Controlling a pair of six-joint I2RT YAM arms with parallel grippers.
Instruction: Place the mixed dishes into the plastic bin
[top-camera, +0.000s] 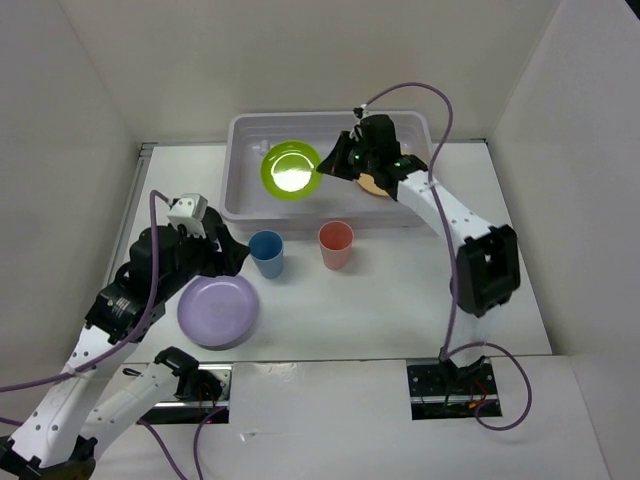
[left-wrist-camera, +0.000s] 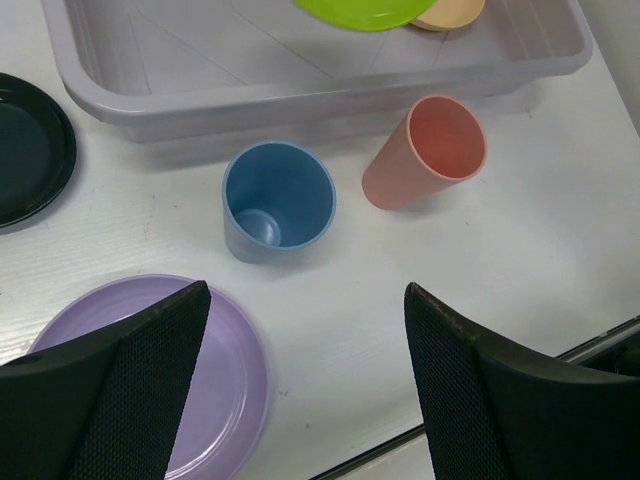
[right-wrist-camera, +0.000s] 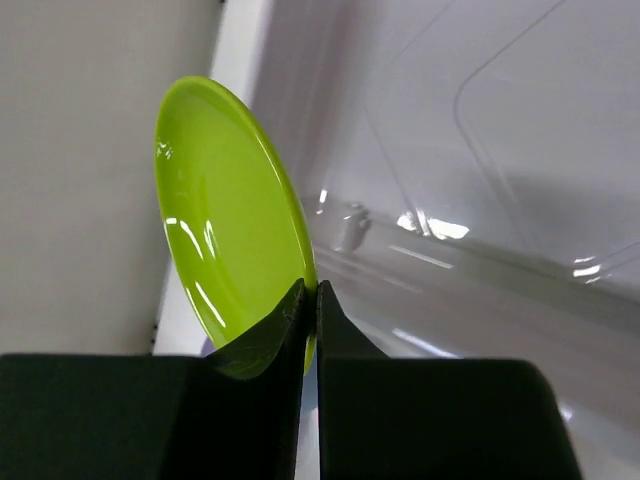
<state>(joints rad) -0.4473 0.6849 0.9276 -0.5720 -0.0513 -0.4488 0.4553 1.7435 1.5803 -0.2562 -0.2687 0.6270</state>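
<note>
My right gripper should next lower the small lime-green plate (top-camera: 290, 170) onto the empty part of the bin's bottom beside the yellow-orange plate and let go of the lime-green plate's rim.
My right gripper (top-camera: 325, 168) is shut on the rim of the small lime-green plate (top-camera: 290, 170) and holds it over the plastic bin (top-camera: 240, 205); its fingertips (right-wrist-camera: 297, 300) pinch the plate (right-wrist-camera: 225, 215) edge. A yellow-orange plate (top-camera: 374, 186) lies in the bin, mostly under the right arm. The blue cup (top-camera: 266, 253) and the coral-red cup (top-camera: 335, 245) stand upright in front of the bin. The lavender plate (top-camera: 218, 310) lies on the table under my left gripper (left-wrist-camera: 305, 305), which is open and empty. The black plate (left-wrist-camera: 25, 145) lies left of the bin.
White walls close the table in at the left, back and right. The arm bases sit at the near edge. A purple cable (top-camera: 420, 92) loops above the right arm.
</note>
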